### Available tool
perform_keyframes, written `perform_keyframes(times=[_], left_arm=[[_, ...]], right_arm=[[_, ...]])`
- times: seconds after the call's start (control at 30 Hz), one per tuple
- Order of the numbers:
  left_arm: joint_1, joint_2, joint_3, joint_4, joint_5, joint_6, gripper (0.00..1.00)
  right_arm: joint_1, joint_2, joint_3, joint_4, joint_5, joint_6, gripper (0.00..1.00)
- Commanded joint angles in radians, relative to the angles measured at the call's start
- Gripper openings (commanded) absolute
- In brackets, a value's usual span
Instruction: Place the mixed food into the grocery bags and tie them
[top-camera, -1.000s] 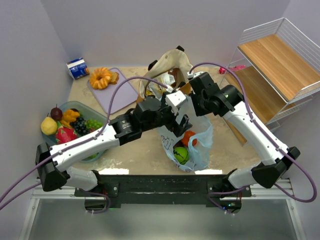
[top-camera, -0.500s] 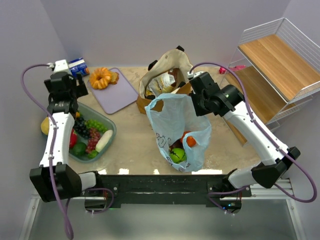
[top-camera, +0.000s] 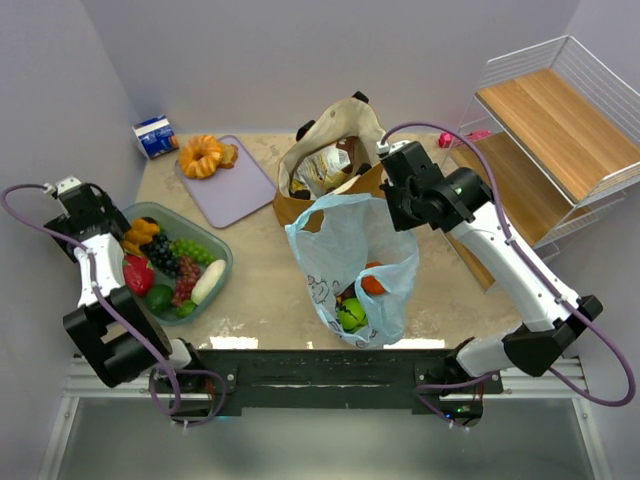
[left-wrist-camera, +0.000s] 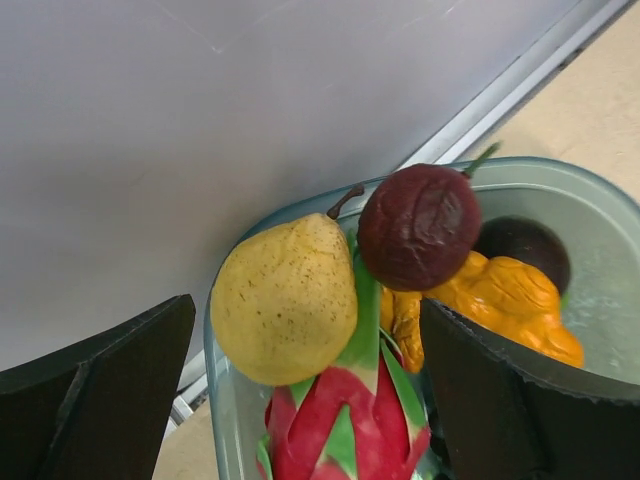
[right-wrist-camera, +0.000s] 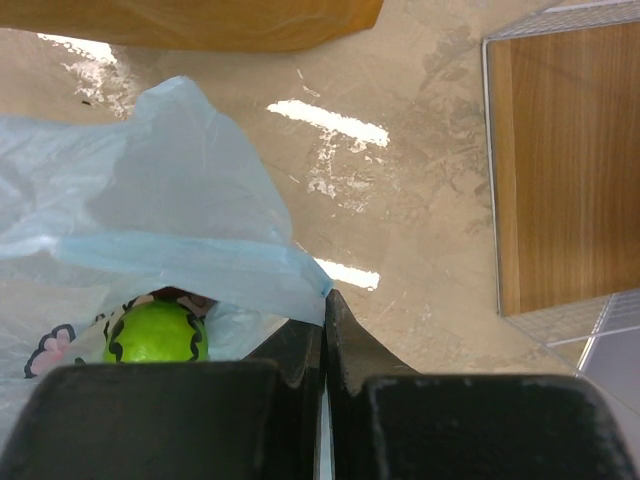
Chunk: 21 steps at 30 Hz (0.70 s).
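Note:
My left gripper's open fingers straddle the yellow pear (left-wrist-camera: 285, 300) below in the tub, so next I will lower them around it and close on the pear's sides.
The light-blue plastic grocery bag (top-camera: 350, 245) stands mid-table with a green apple (top-camera: 352, 314) and an orange (top-camera: 372, 283) inside. My right gripper (top-camera: 388, 203) is shut on the bag's upper right edge; in the right wrist view its tips (right-wrist-camera: 325, 297) pinch the blue film (right-wrist-camera: 170, 230) above the apple (right-wrist-camera: 155, 334). Behind the bag stands the tan tote (top-camera: 345, 120) with snack packets (top-camera: 328, 166). My left gripper (top-camera: 78, 212) hangs open over the left end of the teal tub (top-camera: 222, 262). Between its fingers (left-wrist-camera: 307, 305) lie a yellow pear (left-wrist-camera: 285, 300) and a dark plum (left-wrist-camera: 420, 225).
The tub also holds a red dragon fruit (left-wrist-camera: 345, 420), grapes (top-camera: 165, 252) and other fruit. A purple cutting board (top-camera: 235, 185) with a doughnut (top-camera: 203, 155) and a small carton (top-camera: 155, 137) lie at the back left. A wire shelf rack (top-camera: 560, 120) stands at the right.
My left arm has swung away from the plastic bag to the far left and now hangs over the tub. The right gripper has kept its hold on the bag's edge.

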Motion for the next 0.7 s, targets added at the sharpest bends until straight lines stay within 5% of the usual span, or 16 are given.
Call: perform_keyframes(times=[0.0,0.67], left_arm=[[0.024,0.042,-0.022,0.075,0.023,-0.026,1.0],[0.069,0.135,-0.019,0.08,-0.055,-0.04,0.97]], right_arm=[[0.002,-0.021,0.045,-0.025,0.009,-0.01,0.0],[0.001,0.02,0.049,-0.014,-0.01,-0.03,0.0]])
